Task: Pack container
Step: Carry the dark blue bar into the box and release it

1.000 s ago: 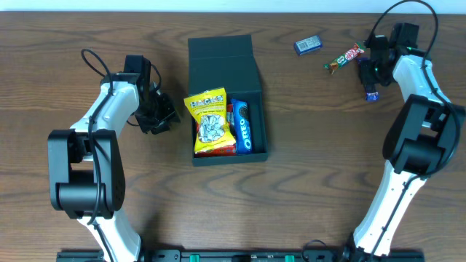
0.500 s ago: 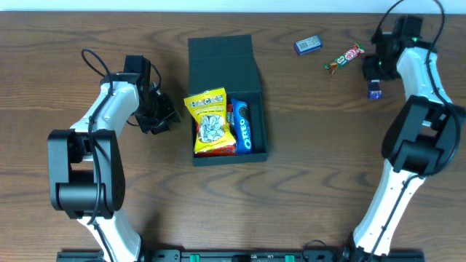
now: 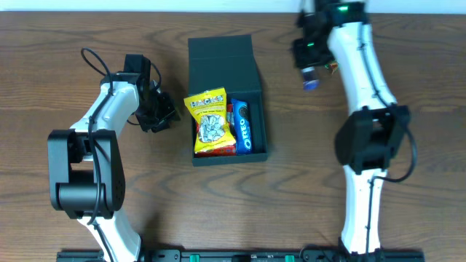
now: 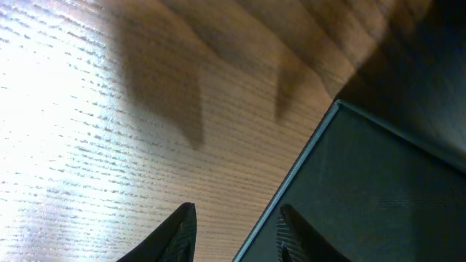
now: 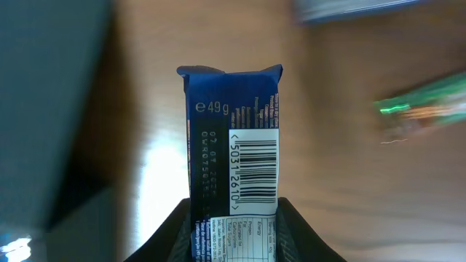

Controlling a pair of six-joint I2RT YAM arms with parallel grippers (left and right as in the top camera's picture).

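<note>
Next, my right gripper needs to go back toward the container (image 3: 251, 80), then down into the empty strip between the Oreo pack (image 3: 245, 125) and the container's side.
The dark teal container (image 3: 251, 80) stands open at the table's middle, its flap lid (image 3: 220, 57) folded back. In it lie a yellow snack packet (image 3: 210, 120), a blue Oreo pack (image 3: 245, 125) and a red packet under them. My right gripper (image 3: 311, 76) is shut on a blue bar (image 5: 233, 145) with a barcode and holds it above the table, right of the container, whose wall (image 5: 44, 109) shows at the left. My left gripper (image 4: 237, 233) is open and empty at the container's left side (image 4: 378, 182), one finger over its edge.
A green and red candy (image 5: 422, 109) and a grey-blue packet (image 5: 357, 7) lie blurred on the wood to the right of and beyond the held bar. In the overhead view the right arm covers most of them. Bare wood lies left of the left gripper (image 3: 164, 116).
My right arm has swung left from the table's far right corner towards the container, carrying the blue bar. The left arm has not moved.
</note>
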